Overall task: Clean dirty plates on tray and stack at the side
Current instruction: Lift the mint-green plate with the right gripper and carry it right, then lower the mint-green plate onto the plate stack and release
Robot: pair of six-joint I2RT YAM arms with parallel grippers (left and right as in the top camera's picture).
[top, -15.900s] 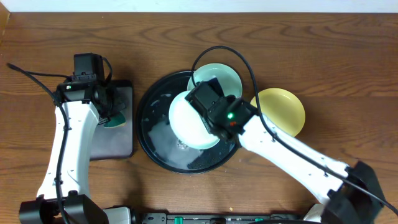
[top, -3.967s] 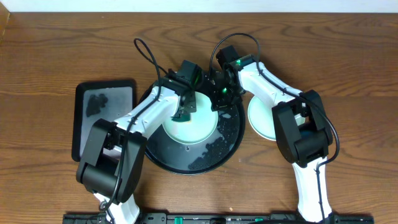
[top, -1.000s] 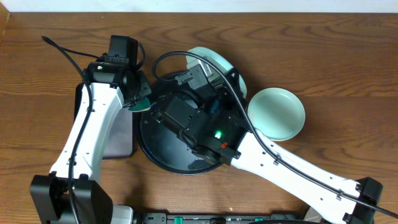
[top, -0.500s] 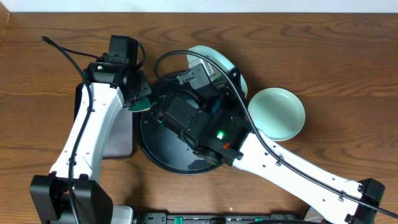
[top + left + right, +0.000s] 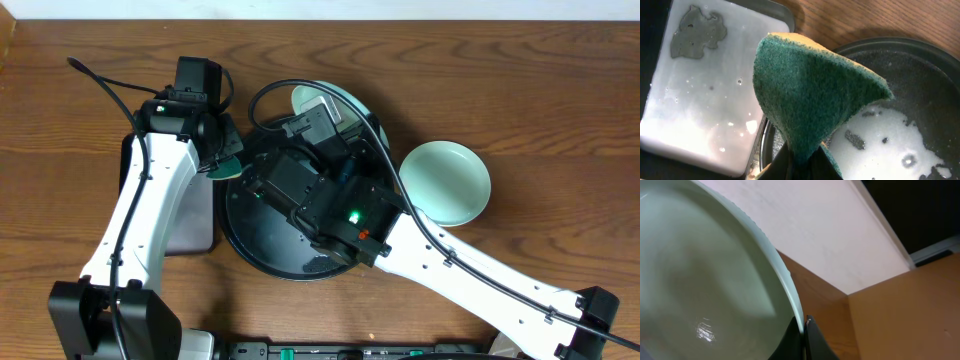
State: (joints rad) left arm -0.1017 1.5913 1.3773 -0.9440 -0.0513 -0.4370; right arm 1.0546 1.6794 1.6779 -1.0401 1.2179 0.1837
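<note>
The second mint-blue plate is below my right gripper and to its right in the overhead view. My right gripper will next swing sideways and down to release on it.
The large round black tray sits at mid-table, wet and soapy. My right gripper is shut on the rim of a pale mint-blue plate, held tilted above the tray's far edge; the plate shows in the overhead view. A second mint-blue plate lies on the table right of the tray; whether the yellow plate lies under it cannot be told. My left gripper is shut on the teal sponge, held over the tray's left rim.
A smaller black rectangular tray with soapy water lies left of the round tray, under my left arm. My right arm crosses over the round tray from the lower right. Bare wooden table lies at right.
My right gripper has tilted the mint-blue plate a little more over the last second. My left arm with the sponge has not moved.
</note>
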